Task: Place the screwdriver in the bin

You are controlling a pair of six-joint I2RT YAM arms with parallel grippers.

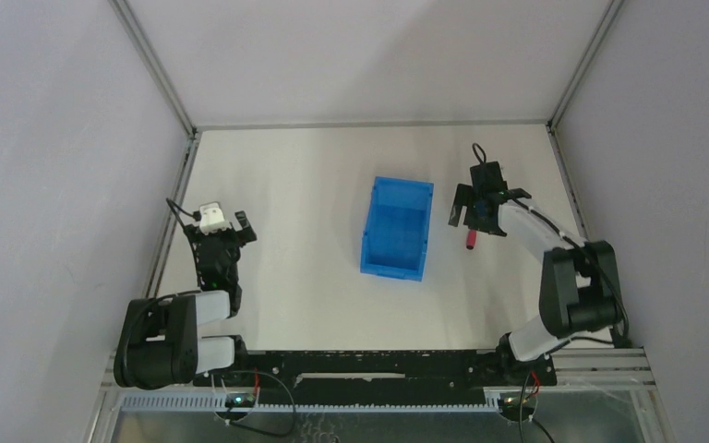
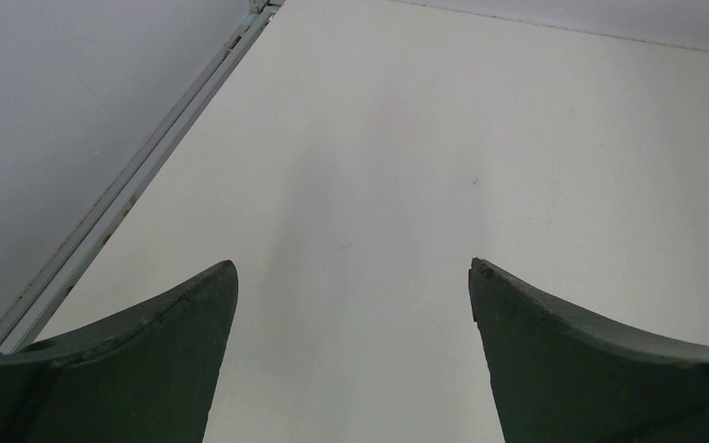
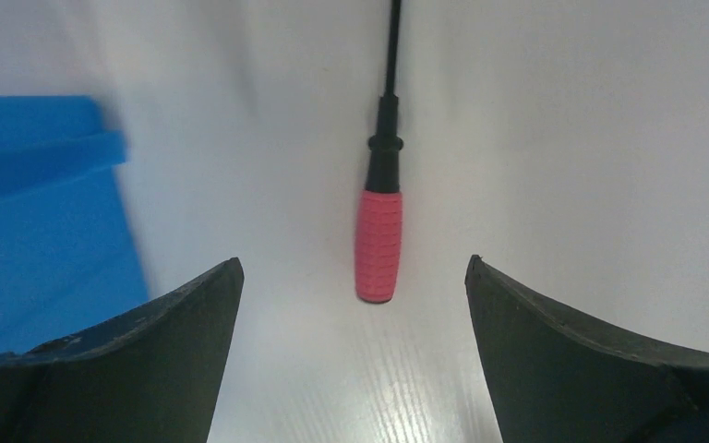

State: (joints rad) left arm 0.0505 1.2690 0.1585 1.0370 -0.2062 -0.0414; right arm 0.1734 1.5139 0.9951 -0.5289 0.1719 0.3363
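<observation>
I should next move my right gripper down onto the red-pink handle (image 1: 472,233) (image 3: 379,210) next to its black collar and close, because the screwdriver points along the gap between my open fingers.
The screwdriver (image 1: 469,241), with a red-pink handle and a thin dark shaft, lies on the white table just right of the blue bin (image 1: 393,269). My right gripper (image 1: 481,212) hovers over it, open and empty. In the right wrist view the screwdriver (image 3: 378,245) lies lengthwise between my open fingers (image 3: 351,264), handle end nearest and shaft pointing away, with no contact. The bin's wall (image 3: 37,221) shows at the left of that view. My left gripper (image 1: 222,230) is open and empty far left of the bin. It shows only bare table in the left wrist view (image 2: 353,265).
Grey walls with metal frame rails (image 1: 171,217) enclose the table on the left, back and right. The left rail (image 2: 129,198) runs close beside my left gripper. The bin stands at mid-table between the two arms.
</observation>
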